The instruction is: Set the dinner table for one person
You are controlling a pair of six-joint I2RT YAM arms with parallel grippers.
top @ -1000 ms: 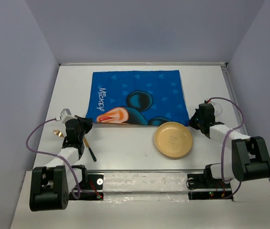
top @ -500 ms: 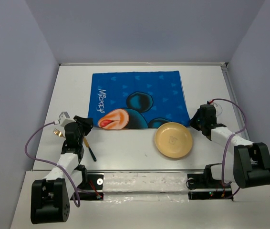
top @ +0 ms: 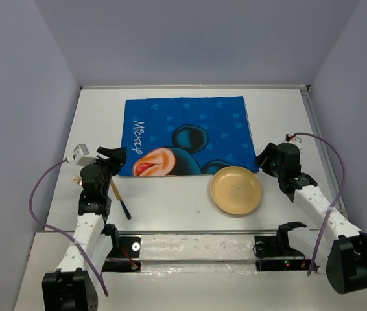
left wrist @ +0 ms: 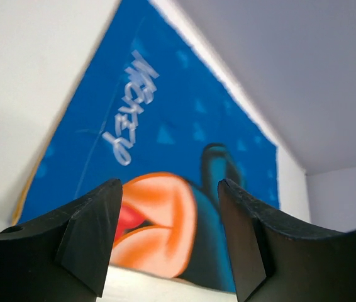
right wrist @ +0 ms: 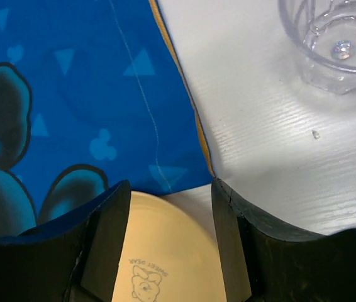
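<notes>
I should next move my right gripper back across the yellow plate, then down onto the plate's rim facing the black-handled utensil (top: 213, 193).
The white dinner table (top: 170, 206) carries a blue Mickey mat (top: 187, 133) lying flat at its middle back. A yellow plate (top: 236, 190) sits just off the mat's near right corner. My left gripper (top: 113, 156) hovers open over the mat's near left corner with nothing between its fingers; the left wrist view looks between them (left wrist: 170, 189) onto the mat (left wrist: 165, 126). My right gripper (top: 265, 159) is open and empty by the near right corner. In its wrist view (right wrist: 170, 189) it frames the plate (right wrist: 165, 251) and the mat's corner (right wrist: 102, 94).
A clear glass cup (right wrist: 332, 38) stands on the table (right wrist: 260, 126) right of the mat. A utensil with a black handle (top: 123, 206) lies near the left arm, and a small gold piece (top: 76, 179) shows beside it. Walls close in the table on three sides.
Both grippers went from shut to open at the mat's near corners. Both arms have lifted and stretched out from their bases. The mat's near edge has come down flat toward the front, and the plate has stayed put.
</notes>
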